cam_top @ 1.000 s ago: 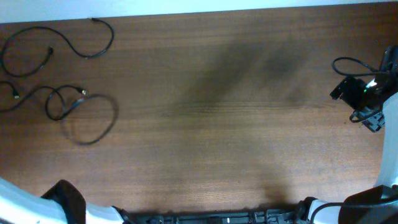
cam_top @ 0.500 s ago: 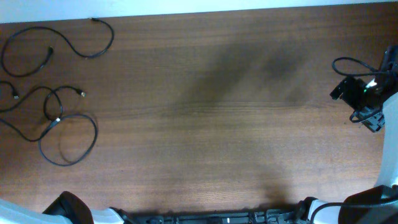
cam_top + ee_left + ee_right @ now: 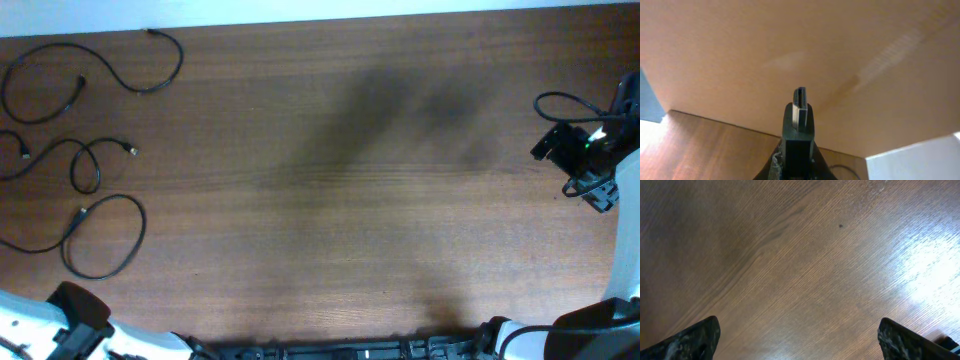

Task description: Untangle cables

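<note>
The left gripper tilts down, lowers and releases the black plug [image 3: 799, 112] next. Bare wood lies open there between the second and third cables.
Three thin black cables lie apart at the table's left. One cable [image 3: 95, 60] curves along the far edge. A second cable [image 3: 85, 165] with a small loop lies below it. The third cable [image 3: 105, 240] forms a wide loop nearer the front, and its tail runs off the left edge. In the left wrist view my left gripper [image 3: 798, 167] is shut on a black plug [image 3: 799, 112] that points up, away from the table. My left arm [image 3: 70, 325] shows at the front-left corner. My right gripper [image 3: 802, 345] hovers open over bare wood, far right [image 3: 585, 150].
The wooden table [image 3: 330, 200] spans the whole overhead view. A thicker black wire [image 3: 560, 100] loops off the right arm. A dark rail [image 3: 320, 350] runs along the front edge.
The third cable's loop has slid toward the front-left, away from the second cable. My left arm has pulled back to the front-left corner. The right arm has not moved.
</note>
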### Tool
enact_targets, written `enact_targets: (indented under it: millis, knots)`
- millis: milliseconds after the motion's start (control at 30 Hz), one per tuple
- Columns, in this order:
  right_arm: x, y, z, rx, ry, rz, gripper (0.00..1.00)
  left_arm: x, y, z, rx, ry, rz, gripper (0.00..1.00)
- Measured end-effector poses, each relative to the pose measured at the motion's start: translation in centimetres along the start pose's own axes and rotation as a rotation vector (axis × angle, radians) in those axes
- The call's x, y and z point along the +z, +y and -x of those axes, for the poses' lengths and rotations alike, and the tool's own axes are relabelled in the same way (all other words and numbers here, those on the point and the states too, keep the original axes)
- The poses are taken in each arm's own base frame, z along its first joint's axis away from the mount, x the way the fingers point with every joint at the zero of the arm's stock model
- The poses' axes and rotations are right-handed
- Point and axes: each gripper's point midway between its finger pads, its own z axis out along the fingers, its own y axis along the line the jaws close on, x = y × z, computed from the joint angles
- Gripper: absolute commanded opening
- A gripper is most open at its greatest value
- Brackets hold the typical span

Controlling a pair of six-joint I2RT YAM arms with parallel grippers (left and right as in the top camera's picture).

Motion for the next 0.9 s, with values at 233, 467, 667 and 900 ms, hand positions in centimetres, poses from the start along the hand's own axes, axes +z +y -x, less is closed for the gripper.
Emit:
enact_targets:
  millis: [233,467,667,900]
  knots:
    - [0.0,0.0,0.0,0.000,0.000,0.000,0.98,4.9,0.7,-2.7,0.092,0.063,0.105,0.00]
    - [0.0,0.0,0.0,0.000,0.000,0.000,0.98,11.6,3.8,-10.4,0.186,0.286,0.283,0.00]
    - [0.0,0.0,0.0,0.000,0.000,0.000,0.98,10.7,5.5,-17.1,0.213,0.598,0.300,0.00]
    - [0.0,0.0,0.0,0.000,0.000,0.000,0.98,11.9,9.2,-23.5,0.255,0.797,0.416,0.09]
